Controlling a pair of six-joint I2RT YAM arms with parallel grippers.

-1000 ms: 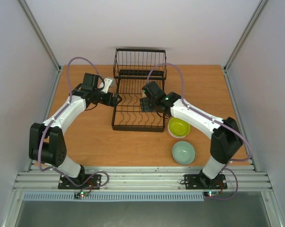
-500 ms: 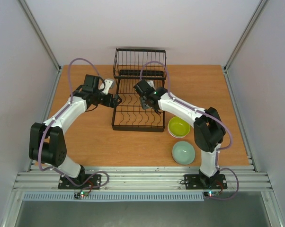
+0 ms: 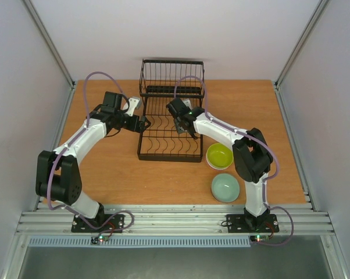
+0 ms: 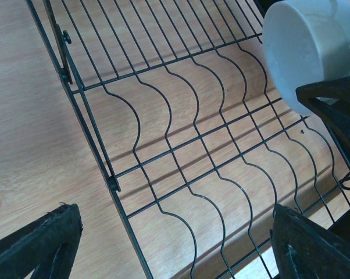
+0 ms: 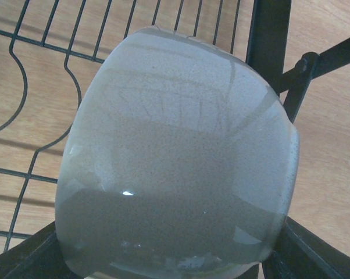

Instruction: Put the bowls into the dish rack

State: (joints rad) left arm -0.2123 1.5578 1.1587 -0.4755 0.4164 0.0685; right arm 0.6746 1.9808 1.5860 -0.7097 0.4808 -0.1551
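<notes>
My right gripper holds the bowl, already tilted over the dish rack's wavy divider wires below the gripper. Next I will lower the bowl slightly onto them and let it go.
The black wire dish rack [image 3: 163, 142] stands mid-table, its taller basket section [image 3: 172, 78] at the far end. My right gripper [image 3: 185, 127] is shut on a pale white bowl [image 5: 175, 163], holding it tilted over the rack's wavy divider prongs [image 4: 181, 145]. The white bowl also shows in the left wrist view [image 4: 309, 52]. My left gripper [image 3: 142, 123] is open and empty at the rack's left edge, well above its base. A yellow-green bowl [image 3: 220, 156] and a pale celadon bowl [image 3: 225, 187] sit on the table right of the rack. No other loose bowls show.
Wooden table [image 3: 105, 174] enclosed by pale walls on the left, back and right. The two loose bowls lie close beside the right arm's base link [image 3: 253, 160]. An aluminium rail [image 3: 175, 218] runs along the near edge.
My right gripper has swung left and farther over the rack with the white bowl in it, its elbow folding in. The left arm has barely moved.
</notes>
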